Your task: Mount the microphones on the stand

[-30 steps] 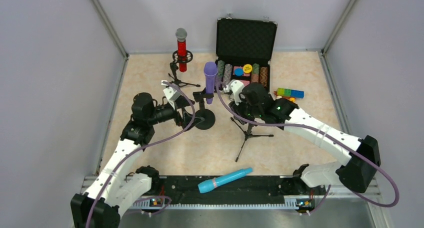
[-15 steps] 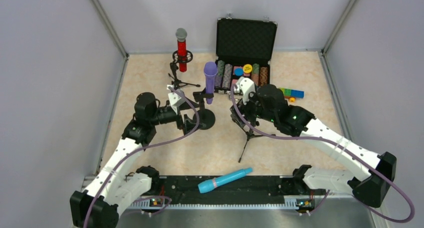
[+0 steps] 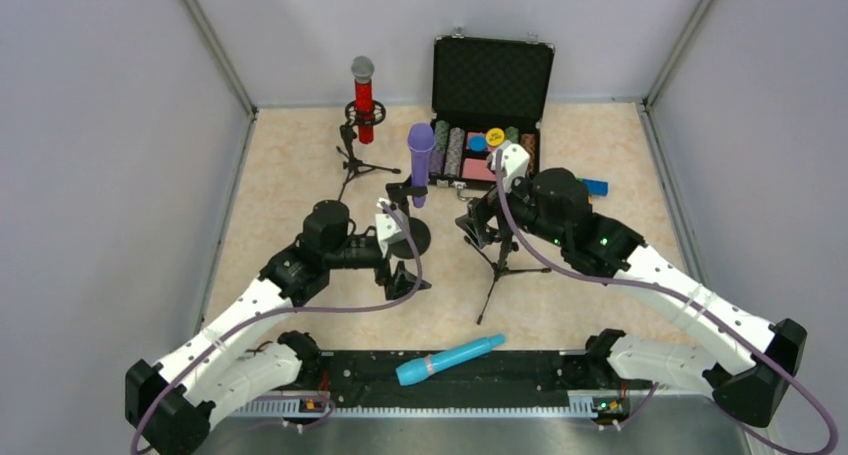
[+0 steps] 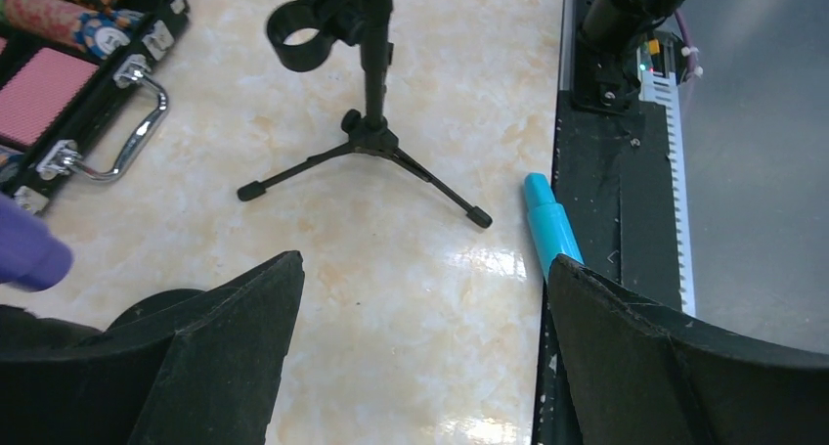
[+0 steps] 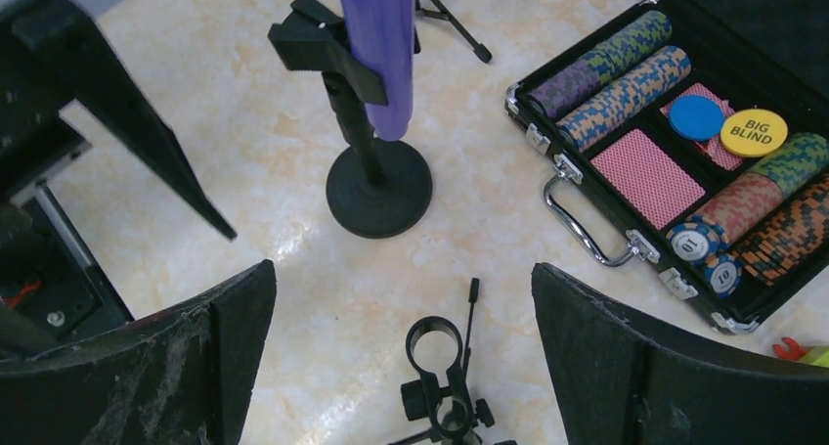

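The left gripper moves down and back onto the turquoise microphone's handle (image 3: 462, 356) (image 4: 556, 242) next. It lies below the gripper and nearer my base, and the tripod's clip is empty.
The purple microphone (image 3: 420, 160) stands upright in the clip of the round-base stand (image 3: 411, 238); in the right wrist view the purple microphone (image 5: 376, 44) shows above that base (image 5: 379, 191). At the back, the red microphone (image 3: 362, 93) sits in its own stand. The turquoise microphone (image 3: 450, 359) lies loose on the black front strip, its end (image 4: 549, 230) beside my left finger. A tripod stand (image 3: 497, 255) carries an empty clip (image 5: 433, 339). My right gripper (image 5: 403, 269) hangs open above that clip. My left gripper (image 4: 425, 261) is open over bare floor.
An open black case of poker chips (image 3: 487, 145) stands at the back, its handle (image 4: 108, 142) facing the stands. Coloured toy blocks (image 3: 593, 186) lie right of it. Grey walls close in three sides. The arm bases sit on the black strip (image 3: 520, 373).
My right gripper opened, letting go of the purple microphone, and drew back over the tripod stand. My left gripper slid away from the round-base stand toward the near right.
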Controlling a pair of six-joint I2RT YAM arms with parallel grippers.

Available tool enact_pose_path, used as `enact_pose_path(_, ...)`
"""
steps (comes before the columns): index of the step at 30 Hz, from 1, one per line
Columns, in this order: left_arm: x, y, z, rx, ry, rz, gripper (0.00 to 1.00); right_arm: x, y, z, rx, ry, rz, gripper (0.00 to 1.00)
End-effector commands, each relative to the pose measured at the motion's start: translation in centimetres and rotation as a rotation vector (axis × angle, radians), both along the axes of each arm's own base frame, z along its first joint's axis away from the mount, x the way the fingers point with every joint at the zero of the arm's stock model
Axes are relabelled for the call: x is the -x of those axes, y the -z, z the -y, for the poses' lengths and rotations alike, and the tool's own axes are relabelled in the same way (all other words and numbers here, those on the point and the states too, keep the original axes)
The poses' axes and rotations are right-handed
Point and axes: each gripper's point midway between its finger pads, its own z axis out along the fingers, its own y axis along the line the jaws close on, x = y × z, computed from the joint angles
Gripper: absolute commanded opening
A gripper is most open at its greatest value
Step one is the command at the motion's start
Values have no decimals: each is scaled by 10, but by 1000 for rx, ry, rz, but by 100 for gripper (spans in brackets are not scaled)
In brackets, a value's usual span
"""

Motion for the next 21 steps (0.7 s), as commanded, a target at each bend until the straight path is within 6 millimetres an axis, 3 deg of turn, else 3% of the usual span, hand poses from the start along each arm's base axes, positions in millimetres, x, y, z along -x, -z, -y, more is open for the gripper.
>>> enact_pose_path(1, 7, 19, 9, -48, -24, -25, 99, -5, -12, 5, -134, 41, -56, 99)
enact_pose_path(13, 68, 82, 33, -208, -5, -197, 99, -24, -10, 31, -357, 56, -236, 99)
enact_pose_path(21, 97, 119, 45, -373, -54, -207, 99, -30, 3, 37, -382, 83, -283, 99)
